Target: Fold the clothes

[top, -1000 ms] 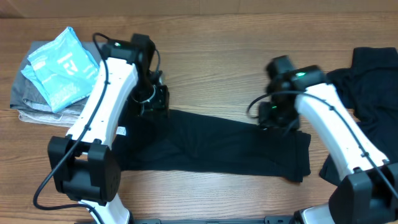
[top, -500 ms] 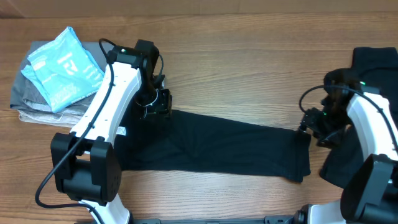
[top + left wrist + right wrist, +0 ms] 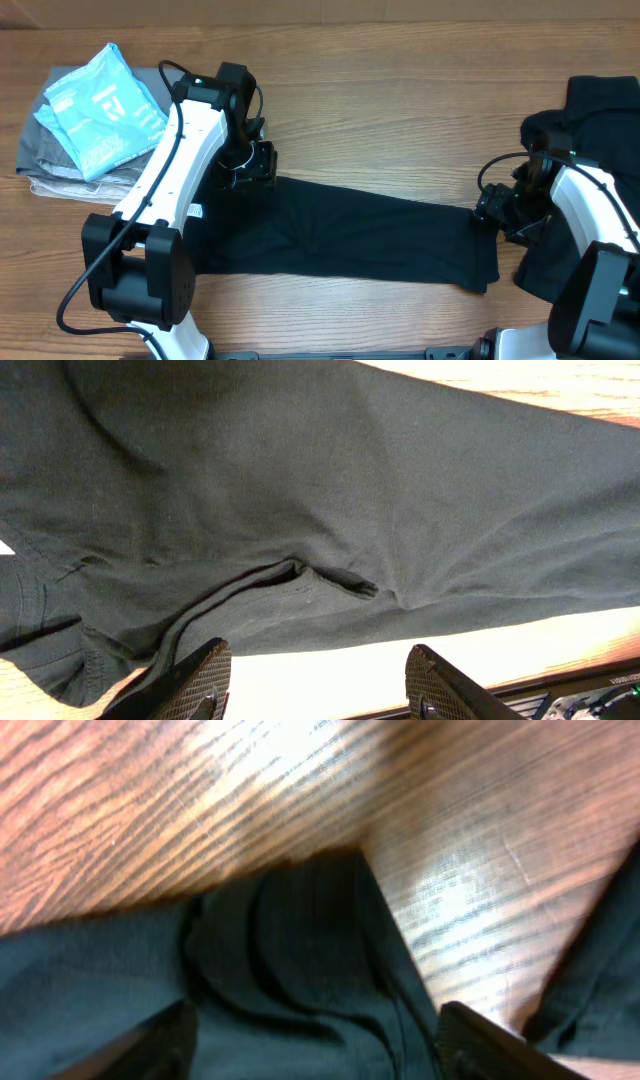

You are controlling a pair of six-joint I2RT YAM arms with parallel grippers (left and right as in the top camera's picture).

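My right gripper lowers onto the raised heap at the shirt's wrinkled corner next and closes its fingers there, as that heap lies just below it.
A black T-shirt lies on the wooden table as a long band running left to right, with a small white label at its left end. My left gripper is raised above the band's left part. In the left wrist view its fingers are open, with shirt fabric just beyond them. My right gripper is at the band's far right corner. In the right wrist view its fingers are open and straddle the wrinkled corner of the shirt.
More black clothes lie in a heap at the right edge, under my right arm. A light-blue printed plastic bag lies on grey and beige folded garments at the far left. Bare wood lies behind the band.
My right arm has swung a short way right and forward, from the right part of the shirt's far edge out to its right end. My left arm has barely moved.
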